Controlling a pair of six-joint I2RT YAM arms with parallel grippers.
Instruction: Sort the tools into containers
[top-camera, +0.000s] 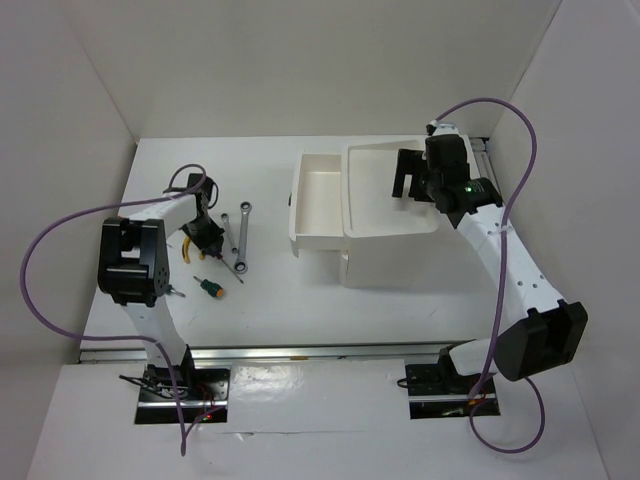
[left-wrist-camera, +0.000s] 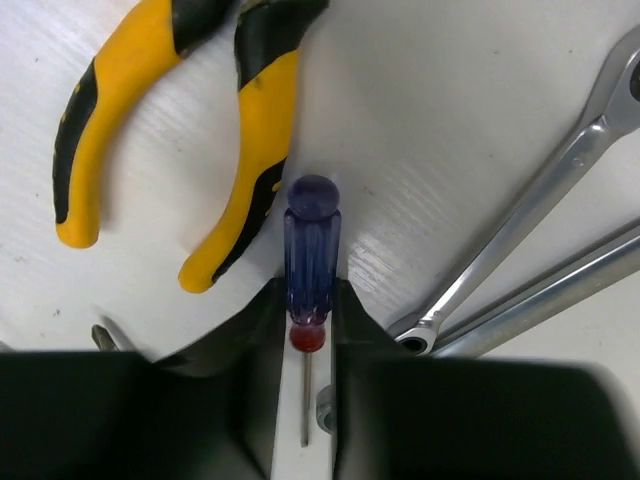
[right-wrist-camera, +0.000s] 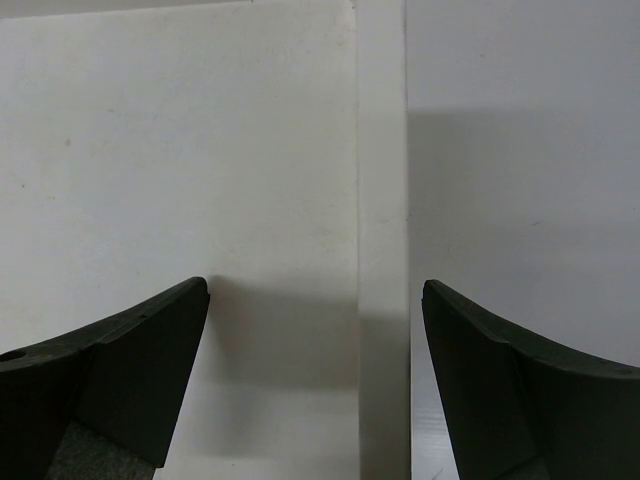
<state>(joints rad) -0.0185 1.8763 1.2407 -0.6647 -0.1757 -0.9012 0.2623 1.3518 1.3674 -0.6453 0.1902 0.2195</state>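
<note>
My left gripper holds the screwdriver and next needs to go up and swing to the right in the top view, over the pulled-out white drawer (top-camera: 320, 192), to let go of the screwdriver, because that drawer is empty.
My left gripper (top-camera: 208, 238) is down on the table with its jaws closed on the thin blue-handled screwdriver (left-wrist-camera: 312, 250), gripping the lower end of the handle; the shaft runs back between the fingers. The yellow-and-black pliers (left-wrist-camera: 240, 150) lie just left of it, and the two silver wrenches (left-wrist-camera: 540, 220) lie to the right. The wrenches also show in the top view (top-camera: 240, 235). A stubby green-and-orange screwdriver (top-camera: 210, 289) lies nearer the front. My right gripper (top-camera: 405, 185) is open and empty above the top tray of the white box unit (top-camera: 392, 235).
One white drawer (top-camera: 318, 200) is pulled out to the left of the box and looks empty. In the right wrist view a white rim (right-wrist-camera: 382, 200) of the tray runs between the open fingers. A metal screwdriver tip (left-wrist-camera: 105, 338) pokes out beside my left finger.
</note>
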